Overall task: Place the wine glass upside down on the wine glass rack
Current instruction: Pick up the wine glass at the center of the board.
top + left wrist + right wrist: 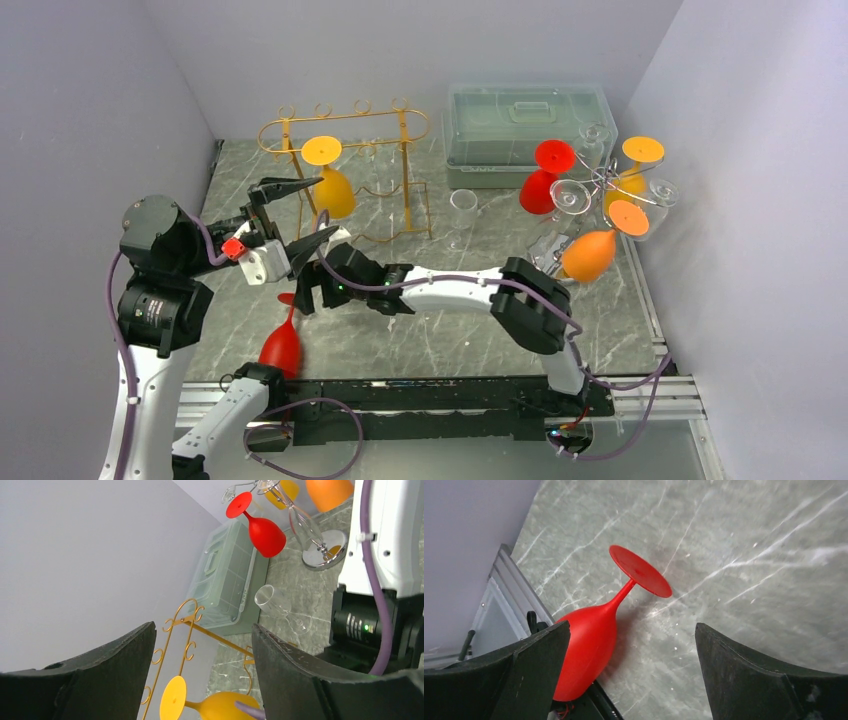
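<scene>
The red wine glass's stem close to the glass's foot (291, 312) gets my right gripper down onto it and closed next, since that thin part fits between its open fingers.
A red wine glass (282, 343) lies on its side near the table's front edge, its foot (640, 571) pointing away from the arm bases and its bowl (589, 640) by the base rail. My right gripper (305, 292) reaches across to the left and hovers open over it (631, 626), the bowl beside one finger and nothing gripped. The gold wine glass rack (345, 140) stands at the back left with a yellow glass (331, 185) hanging upside down. My left gripper (322, 207) is open and empty, facing that rack (186, 630) and the yellow glass (222, 706).
A clear lidded box (525, 122) stands at the back. A clear glass (462, 210) stands mid-table. At the right, a chrome stand (600, 185) holds red (543, 180), orange (590, 255) and clear glasses. Grey walls close in both sides.
</scene>
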Robot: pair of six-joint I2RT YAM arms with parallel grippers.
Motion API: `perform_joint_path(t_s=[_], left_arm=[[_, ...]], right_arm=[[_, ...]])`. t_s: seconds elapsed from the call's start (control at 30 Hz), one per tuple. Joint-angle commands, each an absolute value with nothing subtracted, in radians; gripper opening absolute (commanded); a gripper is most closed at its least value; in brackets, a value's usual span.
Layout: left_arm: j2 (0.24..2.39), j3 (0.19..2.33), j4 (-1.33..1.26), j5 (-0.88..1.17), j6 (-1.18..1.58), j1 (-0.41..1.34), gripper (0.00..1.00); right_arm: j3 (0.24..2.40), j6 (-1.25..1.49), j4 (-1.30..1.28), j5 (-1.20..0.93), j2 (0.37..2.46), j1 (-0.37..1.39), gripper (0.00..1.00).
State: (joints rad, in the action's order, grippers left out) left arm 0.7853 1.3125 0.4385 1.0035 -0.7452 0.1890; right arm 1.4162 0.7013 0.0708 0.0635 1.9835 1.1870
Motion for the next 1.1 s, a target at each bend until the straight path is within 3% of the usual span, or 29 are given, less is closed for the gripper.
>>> perform_joint_path(t_s=[0.0, 0.1, 0.47, 0.73, 0.9, 1.07], left_arm=[[0.784, 1.313, 0.431, 1.011, -0.755, 0.189, 0.75], [0.784, 1.313, 0.431, 1.011, -0.755, 0.189, 0.75], [0.784, 1.313, 0.431, 1.011, -0.755, 0.189, 0.75], [0.784, 1.313, 0.431, 1.011, -0.755, 0.189, 0.75], [0.784, 1.313, 0.431, 1.011, -0.755, 0.189, 0.75], [0.784, 1.313, 0.431, 1.011, -0.755, 0.189, 0.75]], right_arm=[[1.517, 0.856, 0.014, -0.028, 2.046, 1.204, 0.92], [1.578, 0.893, -0.023, -0.049, 2.095, 1.216, 0.8], [1.73, 1.009, -0.042, -0.062, 2.274, 1.233, 0.72], [1.83, 0.979, -0.117, 0.018, 2.378, 1.232, 0.48], [1.738, 0.902, -0.141, 0.119, 2.291, 1.203, 0.11], [1.528, 0.749, -0.135, 0.234, 2.106, 1.187, 0.05]])
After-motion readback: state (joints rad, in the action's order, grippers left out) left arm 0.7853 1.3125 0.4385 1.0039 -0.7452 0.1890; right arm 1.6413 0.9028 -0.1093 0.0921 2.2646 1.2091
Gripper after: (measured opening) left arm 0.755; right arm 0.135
